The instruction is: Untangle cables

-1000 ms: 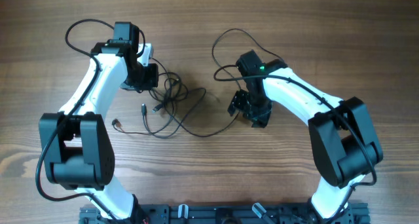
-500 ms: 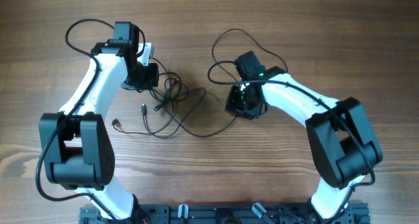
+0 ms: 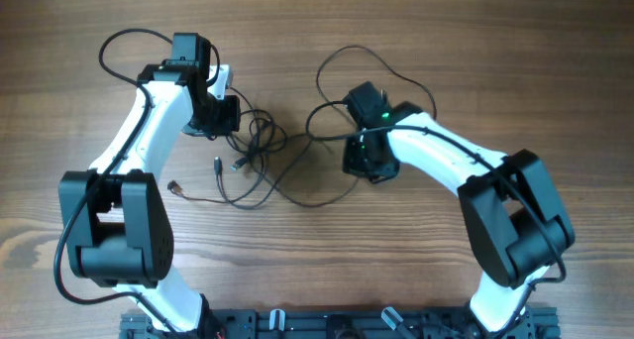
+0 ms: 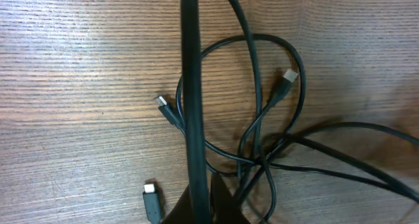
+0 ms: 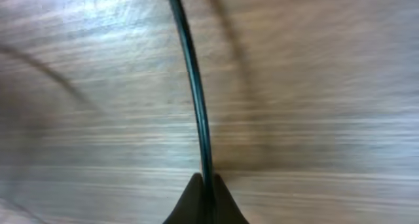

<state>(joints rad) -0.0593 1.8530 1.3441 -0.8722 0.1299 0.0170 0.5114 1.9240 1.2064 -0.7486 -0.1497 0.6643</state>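
Note:
The cable loops bunch beside my grip, so I should move my left gripper to the right in the overhead view, tilt it toward the tangle (image 3: 260, 139) (image 4: 260, 158), and then let go of the thick cable.
A tangle of thin black cables (image 3: 260, 156) lies on the wooden table between the two arms, with loose plug ends (image 3: 217, 166) at its left. My left gripper (image 3: 230, 115) sits at the tangle's upper left, shut on a thick black cable (image 4: 192, 106) that runs straight up the left wrist view over the loops and plugs (image 4: 285, 83). My right gripper (image 3: 355, 159) is at the tangle's right end, shut on a thin black cable (image 5: 195, 86) that curves up and away over bare wood.
A short cable with a small reddish plug (image 3: 176, 187) lies left of the tangle. The arms' own supply cables loop above each wrist (image 3: 342, 56). A dark rail (image 3: 327, 324) runs along the near table edge.
The right arm has shifted left toward the tangle and its gripper has closed on the thin cable. The left arm has not moved.

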